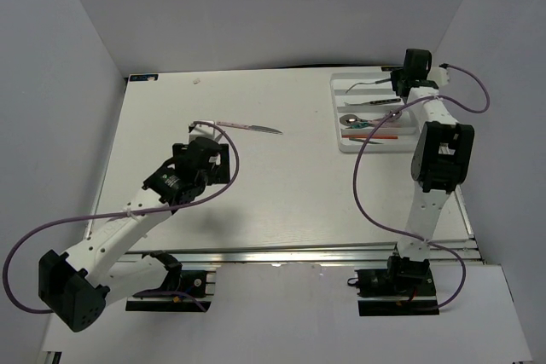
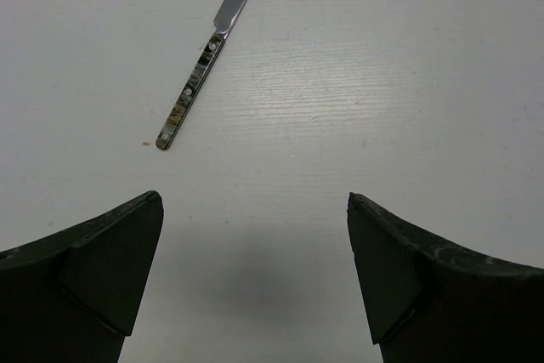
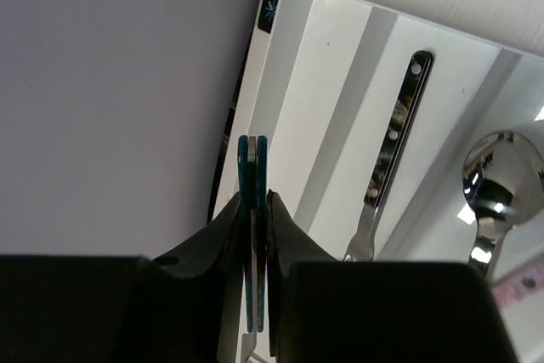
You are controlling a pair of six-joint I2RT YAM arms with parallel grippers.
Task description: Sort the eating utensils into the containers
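Note:
The left gripper will next go down to the handle's near end (image 2: 175, 117), which lies below it and to the left in the wrist view, and it will turn to match the knife's slant.
A silver knife (image 1: 247, 128) lies on the white table left of centre; in the left wrist view the knife (image 2: 204, 65) lies just ahead of my fingers, handle end nearest. My left gripper (image 1: 207, 144) is open and empty just short of the handle (image 2: 255, 201). My right gripper (image 1: 399, 84) is over the far compartment of the white tray (image 1: 337, 112), shut (image 3: 255, 197) on a utensil with a teal-edged handle (image 3: 253, 159) seen edge-on. In the tray lie a fork (image 3: 395, 142), a spoon (image 3: 501, 184) and an orange stick (image 1: 375, 136).
The tray stands at the table's far right corner, close to the white side and back walls (image 3: 110, 82). A purple cable (image 1: 375, 202) loops beside the right arm, and another (image 1: 230, 155) curls round the left wrist.

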